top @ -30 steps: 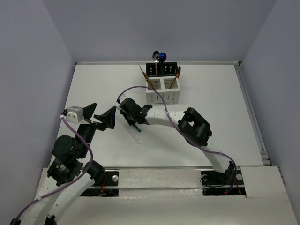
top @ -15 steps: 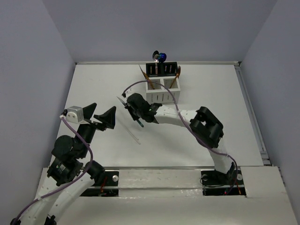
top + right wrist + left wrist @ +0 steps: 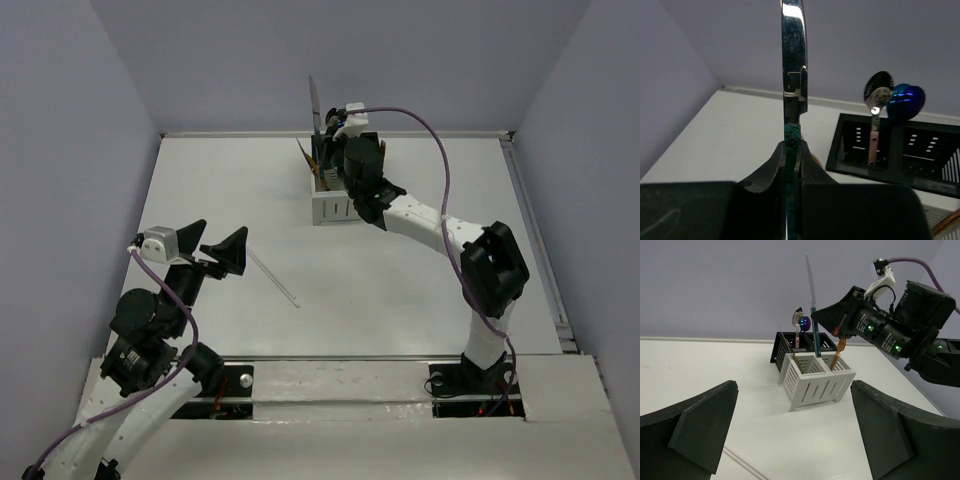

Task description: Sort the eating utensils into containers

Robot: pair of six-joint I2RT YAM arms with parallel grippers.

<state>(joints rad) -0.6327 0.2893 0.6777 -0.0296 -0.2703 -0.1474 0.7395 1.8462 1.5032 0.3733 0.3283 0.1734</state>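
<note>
My right gripper is above the caddy's white section (image 3: pixel 325 181), where another knife (image 3: pixel 313 100) already leans, so it will go down next and let go of the knife's teal handle there.
My right gripper (image 3: pixel 791 147) is shut on the teal handle of a knife (image 3: pixel 793 50), which stands upright with its silver blade pointing up. In the top view the right gripper (image 3: pixel 335 140) holds the knife (image 3: pixel 313 100) over the back left part of the containers (image 3: pixel 335 208), a caddy of white front and black rear compartments. A pink-handled spoon (image 3: pixel 875 107) and a blue spoon (image 3: pixel 905 99) stand in a black compartment (image 3: pixel 900 150). Orange handles (image 3: pixel 840 349) lean in the white compartments (image 3: pixel 815 385). My left gripper (image 3: pixel 215 240) is open with nothing in it, well to the caddy's left.
A thin pale stick (image 3: pixel 273 275) lies on the white table (image 3: pixel 450 290) just right of the left gripper. The back wall rises right behind the caddy. A raised rail (image 3: pixel 530 230) runs along the table's right edge.
The right arm has carried the teal-handled knife from the table's middle up and back to the caddy, turning it upright. The left arm and the pale stick have not moved.
</note>
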